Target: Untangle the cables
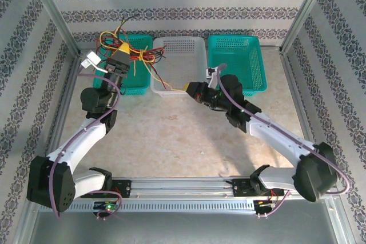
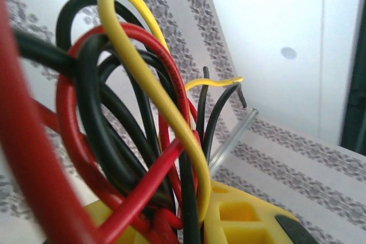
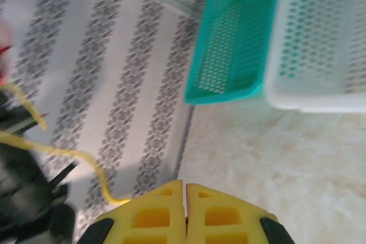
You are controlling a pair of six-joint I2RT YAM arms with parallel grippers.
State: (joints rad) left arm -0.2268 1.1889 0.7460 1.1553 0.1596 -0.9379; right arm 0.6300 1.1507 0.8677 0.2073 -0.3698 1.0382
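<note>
My left gripper draws back, lowers and releases the cables next, as the knot has room on bare tabletop below and back, before the white basket.
The cables [image 1: 127, 43] are a knot of thin red, black and yellow wires held up over the left teal basket [image 1: 139, 81]. My left gripper [image 1: 122, 51] points upward and is shut on them. In the left wrist view the cables [image 2: 137, 118] loop close to the lens and run down between the yellow fingers [image 2: 246, 215] of the left gripper [image 2: 191, 221]. My right gripper [image 1: 189, 88] hovers before the white basket [image 1: 183, 50]. In the right wrist view the right gripper [image 3: 185, 190] is shut, and one yellow cable [image 3: 68, 154] runs from the left in to its left finger.
Three baskets line the back wall, the right teal basket [image 1: 240, 55] among them. The right wrist view has the teal basket [image 3: 229, 44] and white basket [image 3: 320, 38] above bare beige tabletop [image 3: 274, 158]. Patterned walls and metal posts enclose the table.
</note>
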